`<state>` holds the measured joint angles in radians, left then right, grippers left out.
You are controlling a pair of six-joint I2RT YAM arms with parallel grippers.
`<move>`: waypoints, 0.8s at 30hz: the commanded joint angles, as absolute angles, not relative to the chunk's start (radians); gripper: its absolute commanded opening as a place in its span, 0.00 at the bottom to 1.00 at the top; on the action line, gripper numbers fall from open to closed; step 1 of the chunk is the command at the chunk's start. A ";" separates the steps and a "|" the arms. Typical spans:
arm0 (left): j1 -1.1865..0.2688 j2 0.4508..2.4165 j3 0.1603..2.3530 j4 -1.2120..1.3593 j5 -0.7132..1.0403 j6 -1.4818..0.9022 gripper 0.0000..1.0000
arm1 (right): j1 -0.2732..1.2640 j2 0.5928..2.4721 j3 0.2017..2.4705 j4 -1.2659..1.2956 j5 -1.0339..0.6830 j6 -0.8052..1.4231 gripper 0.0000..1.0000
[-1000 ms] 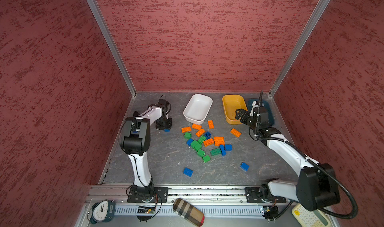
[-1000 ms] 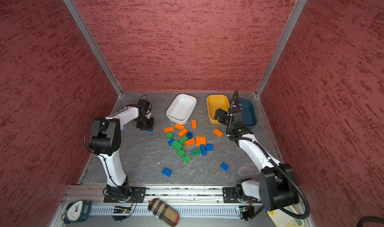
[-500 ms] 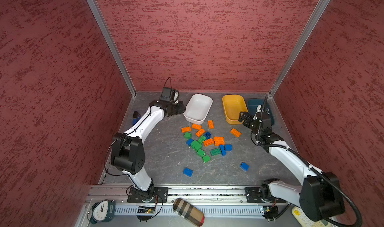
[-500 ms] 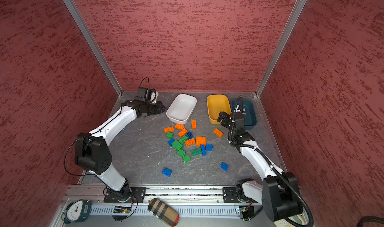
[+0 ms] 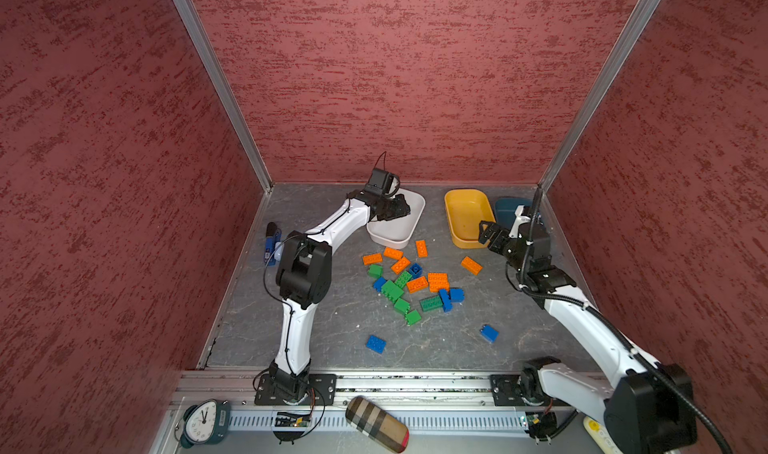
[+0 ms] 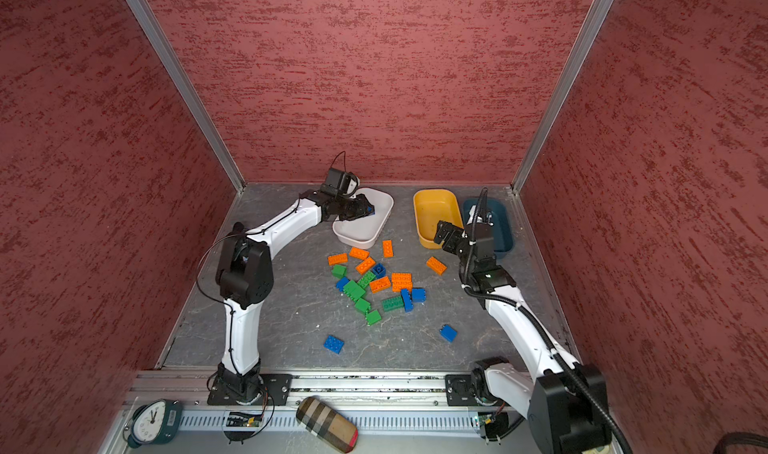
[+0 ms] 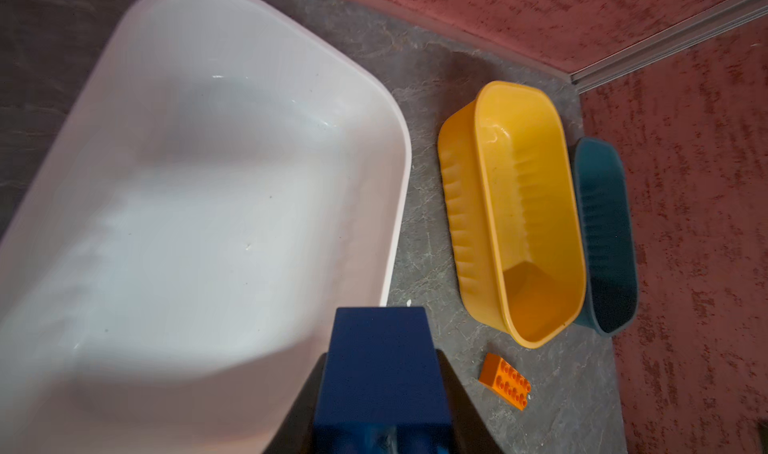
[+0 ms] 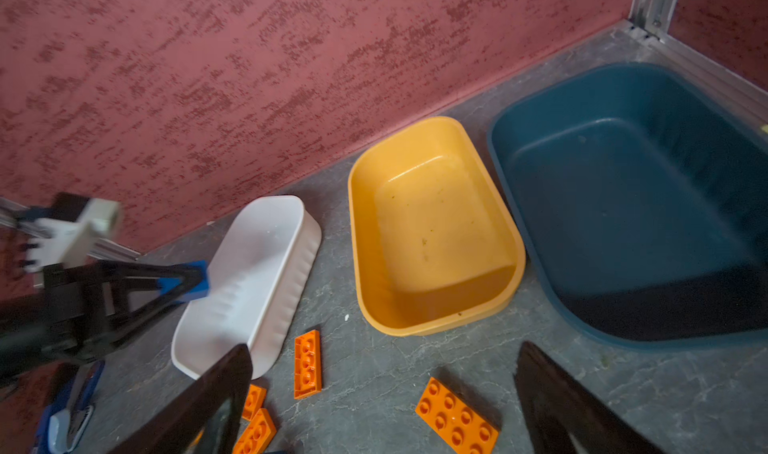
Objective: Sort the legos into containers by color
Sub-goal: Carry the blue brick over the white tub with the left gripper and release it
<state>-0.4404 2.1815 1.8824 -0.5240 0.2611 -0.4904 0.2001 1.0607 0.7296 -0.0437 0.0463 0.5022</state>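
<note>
The blue lego still hangs well above the empty white container, so I will move my left gripper down toward the container's bare bottom and release it there.
My left gripper [image 5: 401, 211] is shut on a blue lego [image 7: 380, 369] and holds it above the middle of the white container [image 7: 399, 148]. The blue lego also shows in a top view [image 6: 370, 211] and in the right wrist view [image 8: 187, 285]. My right gripper [image 8: 384, 350] is open and empty, high above the floor in front of the yellow container [image 8: 432, 223], with a loose orange lego [image 8: 457, 425] on the floor well below its fingers [image 8: 561, 402]. The dark teal container [image 8: 623, 202] stands beside the yellow one. Several orange, green and blue legos [image 5: 411, 281] lie heaped mid-floor.
A blue-and-black stapler-like gadget [image 5: 272, 244] lies by the left wall. Two single blue bricks [image 5: 375, 343] [image 5: 489, 332] sit nearer the front rail. A clock [image 5: 203, 420] and a striped case [image 5: 376, 425] rest outside the rail. Red walls close in three sides.
My left arm has swung from the floor beside the gadget up and right, carrying the blue lego over the white container. My right gripper has drifted slightly right, staying near the yellow container.
</note>
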 commanded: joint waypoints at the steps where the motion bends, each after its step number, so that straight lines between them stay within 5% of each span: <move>1: -0.443 2.279 2.007 -0.580 0.260 -0.505 0.00 | 0.199 0.994 0.705 -0.076 0.008 0.470 0.99; 6: -0.451 2.412 2.251 -0.758 0.238 -0.457 0.04 | 0.198 1.012 0.739 -0.196 -0.001 0.403 0.99; 9: -0.457 2.406 2.311 -0.822 0.196 -0.429 0.60 | 0.200 1.078 0.783 -0.276 -0.093 0.355 0.99; 12: -0.471 2.335 2.288 -0.844 0.095 -0.412 1.00 | 0.209 1.147 0.813 -0.329 -0.199 0.326 0.99; 24: -0.482 1.767 1.654 -0.499 0.072 -0.475 0.99 | 0.228 1.494 0.900 -0.409 -0.055 0.229 0.99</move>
<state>-0.4793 1.8740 1.7916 -0.6289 0.1265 -0.4488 0.2241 1.4380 0.8417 -0.3470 -0.1165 0.2768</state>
